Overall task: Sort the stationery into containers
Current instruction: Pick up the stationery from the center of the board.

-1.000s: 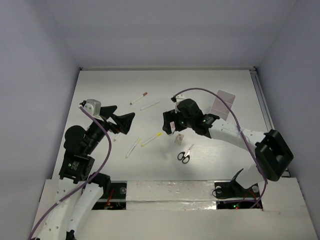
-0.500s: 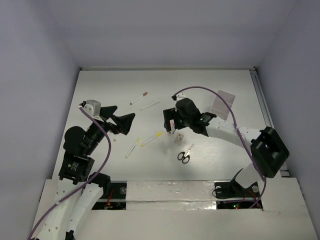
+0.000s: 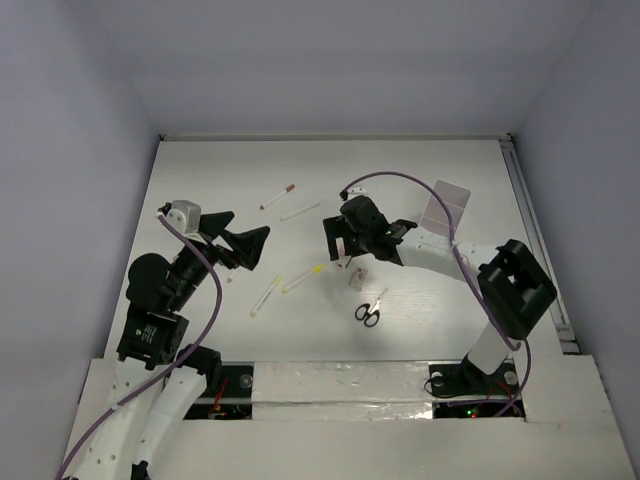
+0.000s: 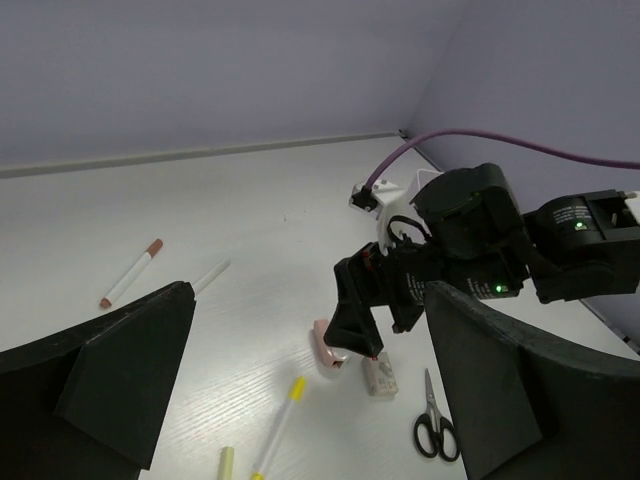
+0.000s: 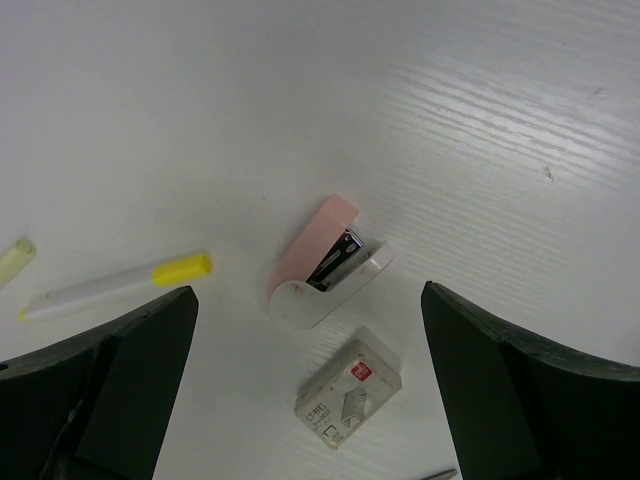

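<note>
My right gripper moves down onto the small pink-and-white stapler (image 3: 342, 251) (image 5: 325, 265) next and closes its fingers across the long sides, as it lies below, between the open fingers.
My right gripper (image 3: 339, 250) is open and hovers low over a small pink-and-white stapler (image 5: 325, 265), which lies between its fingers (image 5: 110, 370); a whitish staple box (image 5: 348, 392) lies just beside it. Black-handled scissors (image 3: 369, 309) lie nearer the arms. A yellow-capped pen (image 5: 120, 283) lies to the left, beside a second yellow pen (image 3: 266, 295). A dark-red-capped pen (image 3: 278, 196) and a thin white pen (image 3: 300, 211) lie farther back. The white tray (image 3: 446, 207) stands at the right. My left gripper (image 3: 243, 236) is open and empty, raised at the left.
The left wrist view shows the right gripper (image 4: 360, 325) over the stapler (image 4: 326, 344), the box (image 4: 380, 375) and the scissors (image 4: 434, 426). A purple cable (image 3: 400, 182) arcs over the right arm. Walls enclose the table on three sides.
My right gripper has moved slightly left and farther out, settling over the stapler. The left arm and the items on the table have not moved.
</note>
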Tool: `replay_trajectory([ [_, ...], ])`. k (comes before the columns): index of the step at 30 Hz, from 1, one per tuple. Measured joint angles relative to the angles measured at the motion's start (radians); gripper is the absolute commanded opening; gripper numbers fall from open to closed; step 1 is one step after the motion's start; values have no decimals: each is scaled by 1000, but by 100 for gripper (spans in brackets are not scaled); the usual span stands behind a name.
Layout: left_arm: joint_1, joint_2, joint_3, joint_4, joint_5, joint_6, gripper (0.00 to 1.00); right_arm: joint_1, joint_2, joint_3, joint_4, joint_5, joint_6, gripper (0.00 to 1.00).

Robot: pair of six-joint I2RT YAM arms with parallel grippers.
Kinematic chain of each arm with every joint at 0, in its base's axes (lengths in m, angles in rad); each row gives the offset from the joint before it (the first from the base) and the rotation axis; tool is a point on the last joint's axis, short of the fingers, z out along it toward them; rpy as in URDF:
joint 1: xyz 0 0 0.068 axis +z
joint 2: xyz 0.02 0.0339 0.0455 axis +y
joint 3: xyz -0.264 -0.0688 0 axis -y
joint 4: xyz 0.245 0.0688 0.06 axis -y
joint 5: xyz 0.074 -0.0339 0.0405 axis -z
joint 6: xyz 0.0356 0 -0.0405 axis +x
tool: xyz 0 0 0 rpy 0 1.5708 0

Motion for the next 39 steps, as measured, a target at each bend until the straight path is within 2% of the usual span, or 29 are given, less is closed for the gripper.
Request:
replay_trajectory([
  [11,-11,-5,0,0,-1,3,99,0,122,5,-9,-6,58,93],
  [20,-11,-8,0,0,0,3,99,0,172,18,8,-15,85,74],
  [23,-11,-9,0,0,2,3,99,0,189,35,14,-5,84,63],
  [25,-11,-9,0,0,2,3,99,0,203,48,16,9,81,47],
  [26,-11,-9,0,0,2,3,99,0,205,50,19,15,82,47],
  [28,-11,-9,0,0,2,3,99,-1,206,50,26,26,81,39],
  [35,-11,-9,0,0,5,3,99,-14,183,50,29,66,63,38],
  [39,-11,-9,0,0,6,3,99,-84,80,50,31,66,41,38],
])
